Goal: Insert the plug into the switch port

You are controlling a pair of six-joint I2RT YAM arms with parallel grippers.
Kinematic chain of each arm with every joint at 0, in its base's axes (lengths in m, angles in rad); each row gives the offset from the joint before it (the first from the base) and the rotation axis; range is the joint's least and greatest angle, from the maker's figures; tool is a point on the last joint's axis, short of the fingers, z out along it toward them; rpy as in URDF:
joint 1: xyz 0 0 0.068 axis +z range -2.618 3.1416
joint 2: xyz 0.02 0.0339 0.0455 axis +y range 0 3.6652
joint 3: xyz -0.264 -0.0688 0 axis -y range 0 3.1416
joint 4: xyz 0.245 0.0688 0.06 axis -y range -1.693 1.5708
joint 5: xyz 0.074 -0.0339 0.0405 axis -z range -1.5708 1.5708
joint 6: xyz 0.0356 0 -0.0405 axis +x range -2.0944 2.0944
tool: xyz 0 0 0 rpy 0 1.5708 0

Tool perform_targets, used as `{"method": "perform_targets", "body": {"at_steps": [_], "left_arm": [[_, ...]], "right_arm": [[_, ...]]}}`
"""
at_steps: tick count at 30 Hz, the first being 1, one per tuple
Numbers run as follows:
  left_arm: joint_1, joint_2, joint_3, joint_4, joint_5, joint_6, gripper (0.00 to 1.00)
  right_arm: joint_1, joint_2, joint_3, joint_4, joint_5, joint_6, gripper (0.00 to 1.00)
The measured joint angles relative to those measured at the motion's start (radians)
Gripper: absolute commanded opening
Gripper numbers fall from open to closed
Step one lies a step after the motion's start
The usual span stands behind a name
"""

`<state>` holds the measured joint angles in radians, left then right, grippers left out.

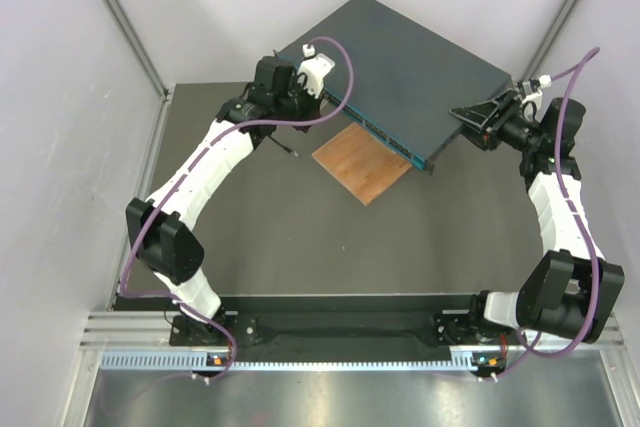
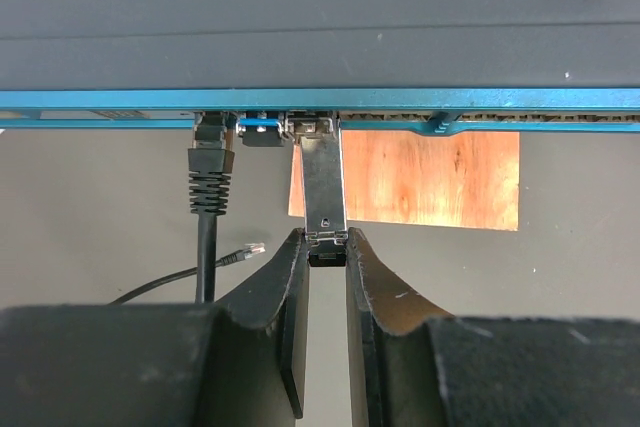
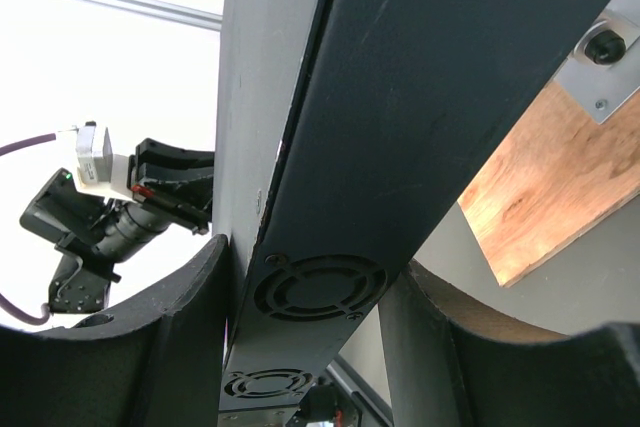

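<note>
Next, my left gripper pushes the silver metal piece [image 2: 324, 182] deeper into its port [image 2: 312, 125] before it lets go, because most of the piece still sticks out.
The dark blue-grey switch [image 1: 400, 62] lies at the back, its teal front face [image 2: 480, 99] with the ports running across the left wrist view. My left gripper [image 2: 327, 247] is shut on the end of a silver metal piece [image 2: 324, 182] that sticks out of a port [image 2: 310, 127]. The plug [image 2: 256, 247], pale on a thin black cable, lies loose on the table to the left of my fingers; it also shows in the top view [image 1: 290, 150]. My right gripper [image 1: 478, 115] is clamped across the switch's right side panel [image 3: 320, 292].
A thick black cable with a ribbed boot [image 2: 210, 182] sits plugged into a port left of the silver piece. A brown wooden board [image 1: 362, 164] lies partly under the switch's front edge. Grey walls enclose the table on three sides.
</note>
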<state>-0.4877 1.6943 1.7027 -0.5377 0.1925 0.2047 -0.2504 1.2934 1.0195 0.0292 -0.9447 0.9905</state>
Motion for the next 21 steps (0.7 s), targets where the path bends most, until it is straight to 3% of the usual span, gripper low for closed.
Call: {"method": "perform_targets", "body": {"at_steps": [21], "left_arm": [[0.003, 0.097, 0.119, 0.017, 0.035, -0.042, 0.00]], "right_arm": [[0.000, 0.002, 0.009, -0.015, 0.000, -0.008, 0.00]]}}
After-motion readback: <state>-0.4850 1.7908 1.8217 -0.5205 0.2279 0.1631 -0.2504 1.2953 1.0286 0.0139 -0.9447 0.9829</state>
